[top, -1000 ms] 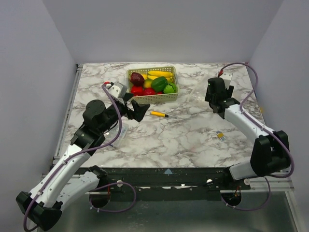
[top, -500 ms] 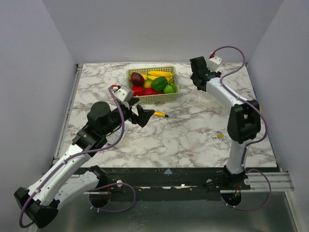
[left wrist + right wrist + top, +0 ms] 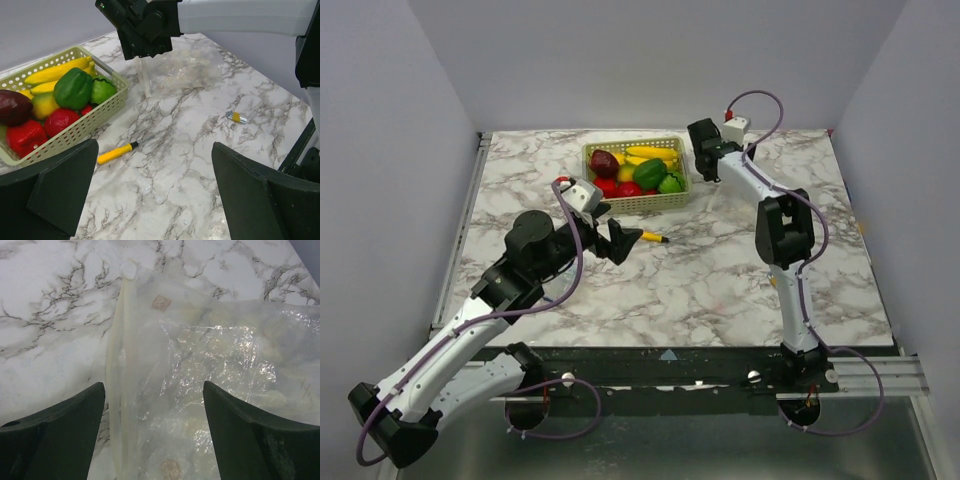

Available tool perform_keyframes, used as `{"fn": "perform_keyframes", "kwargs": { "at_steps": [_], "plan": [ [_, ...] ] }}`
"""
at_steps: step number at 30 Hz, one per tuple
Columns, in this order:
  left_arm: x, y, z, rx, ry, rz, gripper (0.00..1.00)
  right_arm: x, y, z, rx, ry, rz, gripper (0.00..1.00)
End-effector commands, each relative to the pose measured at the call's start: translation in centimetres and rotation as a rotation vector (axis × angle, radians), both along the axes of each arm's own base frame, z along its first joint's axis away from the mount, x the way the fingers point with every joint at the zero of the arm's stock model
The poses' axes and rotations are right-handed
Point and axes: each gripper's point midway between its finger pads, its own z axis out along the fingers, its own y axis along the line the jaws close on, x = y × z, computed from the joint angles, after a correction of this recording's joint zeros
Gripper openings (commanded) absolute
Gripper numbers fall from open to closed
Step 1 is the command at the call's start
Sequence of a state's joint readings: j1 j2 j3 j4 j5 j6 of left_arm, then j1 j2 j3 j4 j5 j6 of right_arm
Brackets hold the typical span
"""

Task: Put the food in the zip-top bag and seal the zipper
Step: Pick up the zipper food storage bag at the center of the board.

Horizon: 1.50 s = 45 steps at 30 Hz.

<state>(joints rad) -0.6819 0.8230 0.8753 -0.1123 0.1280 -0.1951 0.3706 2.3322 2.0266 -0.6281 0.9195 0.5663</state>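
Observation:
My right gripper lowers and shifts toward the basket onto the bag's upper whitish edge (image 3: pixel 130 412) next. That edge lies below the gripper's open fingers, nearer the basket-side finger.
The food lies in a yellow-green mesh basket (image 3: pixel 635 176) at the back middle: a green pepper (image 3: pixel 74 88), bananas (image 3: pixel 56 72), a lemon (image 3: pixel 44 104), red round ones (image 3: pixel 60 121) and a dark-red one (image 3: pixel 12 106). The clear zip-top bag (image 3: pixel 215 370) lies flat on the marble right of the basket and also shows in the left wrist view (image 3: pixel 187 70). Its zipper (image 3: pixel 121 365) is a whitish strip on the side facing the basket. My right gripper (image 3: pixel 703 152) hovers open over the bag's mouth (image 3: pixel 152 435). My left gripper (image 3: pixel 617 241) is open and empty in front of the basket (image 3: pixel 155 200).
A thin yellow-and-black screwdriver (image 3: pixel 648 237) lies just in front of the basket, beside my left fingers. A small yellow-and-grey piece (image 3: pixel 236 117) lies on the marble to the right. The right arm stretches up the right of the table from its base.
My right arm has swung far and left, from the table's right side to the bag's mouth beside the basket. My left gripper has crept a little right, toward the screwdriver.

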Motion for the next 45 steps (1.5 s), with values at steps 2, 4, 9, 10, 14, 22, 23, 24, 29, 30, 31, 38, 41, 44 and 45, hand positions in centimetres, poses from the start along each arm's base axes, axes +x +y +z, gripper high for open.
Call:
{"fn": "perform_keyframes", "kwargs": {
  "at_steps": [2, 4, 9, 10, 14, 22, 23, 24, 29, 30, 31, 38, 41, 44, 45],
  "plan": [
    [0.5, 0.4, 0.9, 0.013, -0.022, 0.032, 0.99, -0.4, -0.2, -0.3, -0.176, 0.062, -0.003, 0.81],
    [0.5, 0.2, 0.7, 0.016, -0.016, 0.026, 0.99, -0.4, -0.1, -0.7, -0.203, 0.074, 0.005, 0.8],
    [0.5, 0.0, 0.6, 0.015, -0.012, 0.018, 0.99, -0.8, -0.5, -1.8, -0.237, 0.108, 0.007, 0.76],
    [0.5, 0.1, 0.6, 0.016, -0.012, 0.02, 0.99, -0.9, -0.6, -2.0, -0.241, 0.109, 0.004, 0.75],
    [0.5, 0.0, 0.6, 0.016, -0.013, 0.017, 0.99, -0.8, -0.7, -2.7, -0.262, 0.124, 0.025, 0.73],
    [0.2, -0.1, 0.7, 0.01, -0.015, 0.003, 0.99, -0.2, -0.6, -3.9, -0.3, 0.148, 0.033, 0.63],
    [0.3, -0.1, 0.7, 0.011, -0.016, 0.006, 0.99, -0.3, -0.7, -3.8, -0.301, 0.146, 0.027, 0.58],
    [0.3, -0.1, 0.7, 0.012, -0.016, 0.006, 0.99, -0.3, -0.7, -3.8, -0.3, 0.144, 0.03, 0.51],
    [0.2, -0.1, 0.7, 0.009, -0.015, 0.0, 0.99, -0.2, -0.7, -3.3, -0.309, 0.136, 0.04, 0.18],
    [0.1, -0.1, 0.7, 0.009, -0.016, 0.0, 0.99, -0.1, -0.4, -3.0, -0.304, 0.131, 0.048, 0.15],
    [0.2, -0.1, 0.6, 0.009, -0.017, 0.004, 0.99, -0.2, -0.3, -2.7, -0.296, 0.128, 0.055, 0.1],
    [0.5, 0.0, 0.4, 0.008, -0.007, 0.02, 0.99, -2.5, -0.3, 1.1, -0.205, 0.07, 0.073, 0.0],
    [0.7, 0.1, 0.3, 0.006, -0.004, 0.034, 0.99, -4.7, -1.2, 3.1, -0.176, 0.039, 0.067, 0.01],
    [1.3, 0.4, 0.1, -0.006, 0.018, 0.074, 0.99, -6.8, -1.6, 4.0, -0.133, 0.019, 0.097, 0.0],
    [1.4, 0.3, 0.1, -0.017, 0.029, 0.08, 0.99, -7.6, -1.6, 4.3, -0.114, 0.014, 0.117, 0.0]
  ]
}}
